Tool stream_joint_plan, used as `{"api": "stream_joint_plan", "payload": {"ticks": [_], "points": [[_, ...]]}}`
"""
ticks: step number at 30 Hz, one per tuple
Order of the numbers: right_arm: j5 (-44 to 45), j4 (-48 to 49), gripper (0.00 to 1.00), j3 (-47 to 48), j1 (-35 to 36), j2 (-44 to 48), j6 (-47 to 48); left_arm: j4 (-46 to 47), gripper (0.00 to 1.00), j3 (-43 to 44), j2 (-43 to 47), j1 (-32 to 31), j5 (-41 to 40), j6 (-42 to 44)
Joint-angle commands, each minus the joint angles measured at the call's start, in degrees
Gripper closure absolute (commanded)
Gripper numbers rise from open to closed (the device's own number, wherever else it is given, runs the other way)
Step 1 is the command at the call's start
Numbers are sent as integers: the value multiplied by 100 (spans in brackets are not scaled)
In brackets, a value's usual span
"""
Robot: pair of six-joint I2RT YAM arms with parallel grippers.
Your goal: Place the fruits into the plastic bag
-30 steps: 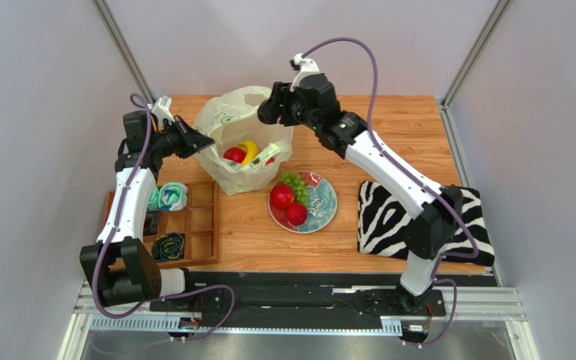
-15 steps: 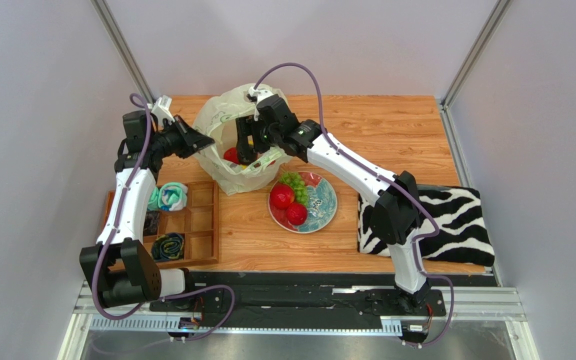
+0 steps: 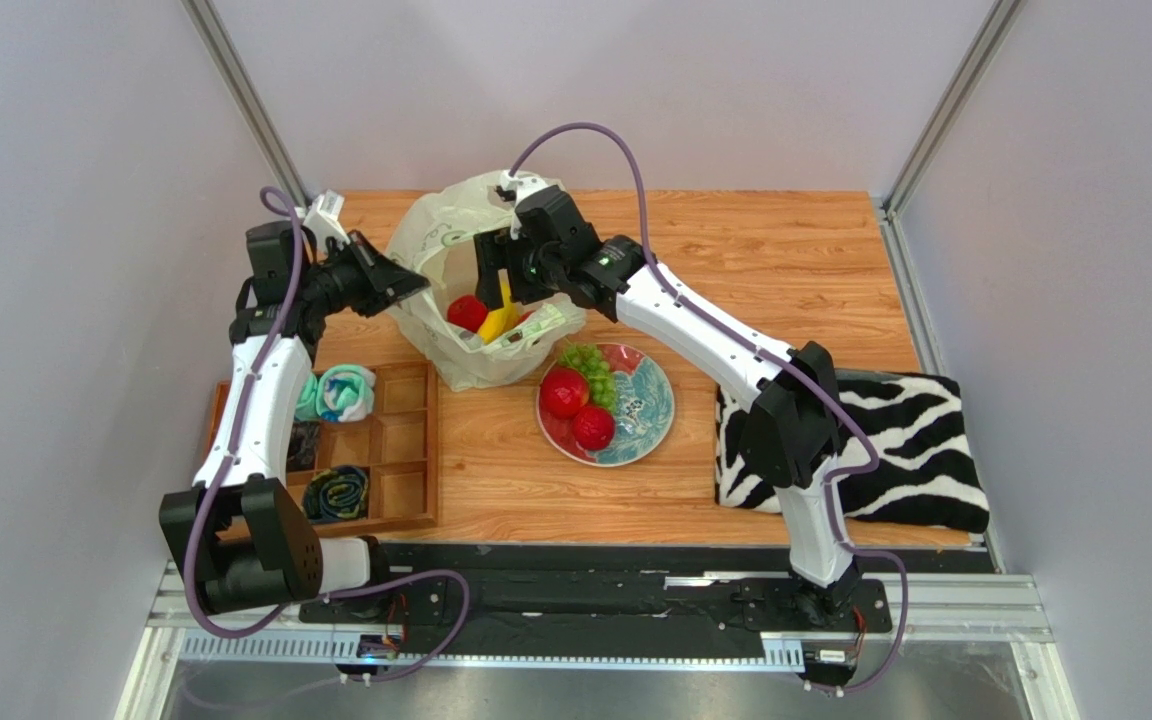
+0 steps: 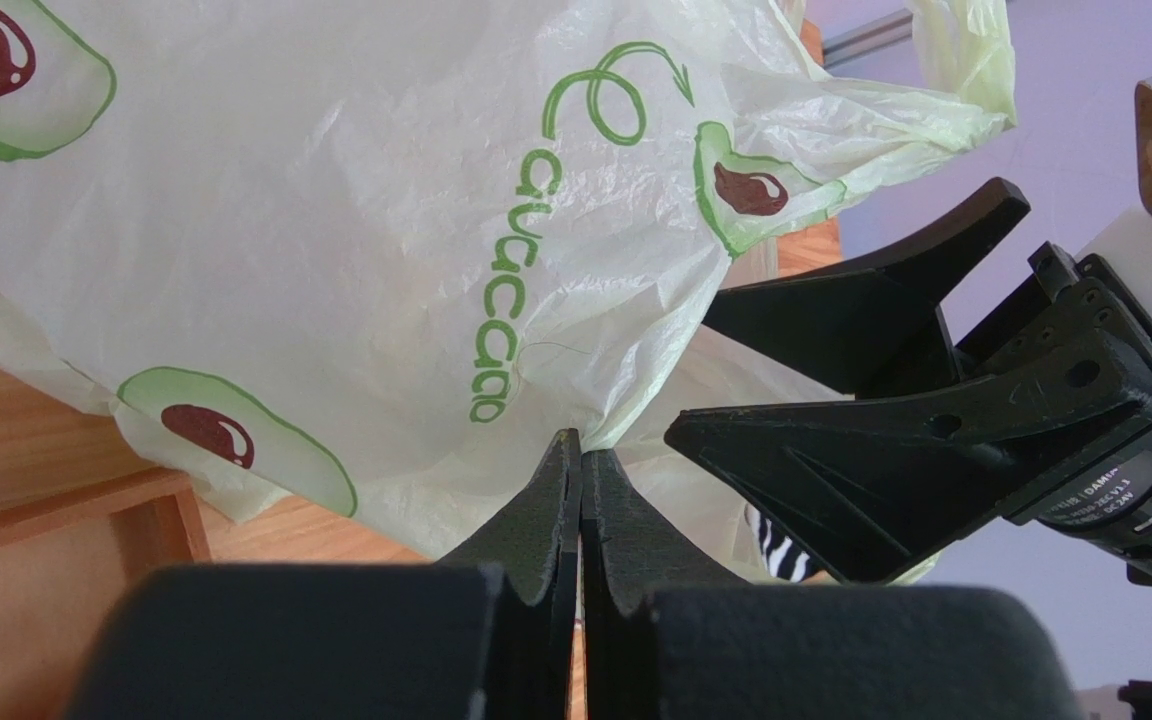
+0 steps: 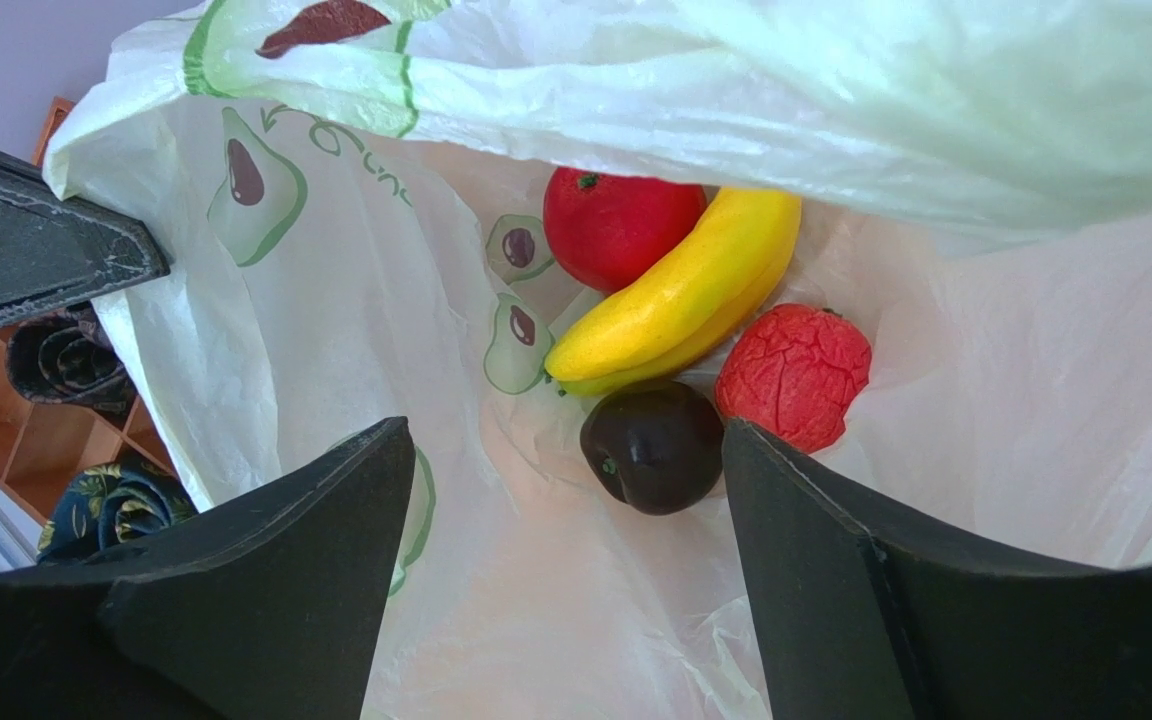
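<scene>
My right gripper moves back and down onto the green grape bunch's near end (image 3: 606,398) next, as the bunch still sits outside the bag (image 3: 455,225), below and back from the gripper.
The pale yellow-green plastic bag (image 3: 455,225) stands open at the back of the table. My left gripper (image 3: 414,285) is shut on its left rim (image 4: 597,405) and holds it open. My right gripper (image 3: 495,293) is open and empty above the bag's mouth. Inside the bag lie a yellow banana (image 5: 680,293), a smooth red fruit (image 5: 612,222), a wrinkled red fruit (image 5: 793,375) and a dark oval fruit (image 5: 654,446). On the patterned plate (image 3: 654,405) sit a green grape bunch (image 3: 588,365) and two red fruits (image 3: 564,393) (image 3: 593,428).
A wooden compartment tray (image 3: 402,450) with rolled teal cloth bundles (image 3: 342,393) lies at the front left. A zebra-striped cloth (image 3: 913,435) lies at the right, under the right arm's elbow.
My right gripper lowered the dark fruit at the bag's mouth and opened, leaving it in the bag; the banana and red fruit show in the top view. The left gripper kept its hold on the rim.
</scene>
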State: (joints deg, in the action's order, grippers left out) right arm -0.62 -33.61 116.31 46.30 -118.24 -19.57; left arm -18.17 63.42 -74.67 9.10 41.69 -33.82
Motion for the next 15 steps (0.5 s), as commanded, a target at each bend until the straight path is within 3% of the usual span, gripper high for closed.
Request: {"api": "stream_joint_plan", "payload": {"ticks": [1,9,15], "points": [[-8,284,22,243,-7,300,103,139,100,118,-47,-23,50,-19],[536,390,22,-187,-34,1320,182,227,100,118,-74,-23,67,-63],[616,390,22,-1513,-464,2355,-309,227,100,171,-109,-23,93,-37]]}}
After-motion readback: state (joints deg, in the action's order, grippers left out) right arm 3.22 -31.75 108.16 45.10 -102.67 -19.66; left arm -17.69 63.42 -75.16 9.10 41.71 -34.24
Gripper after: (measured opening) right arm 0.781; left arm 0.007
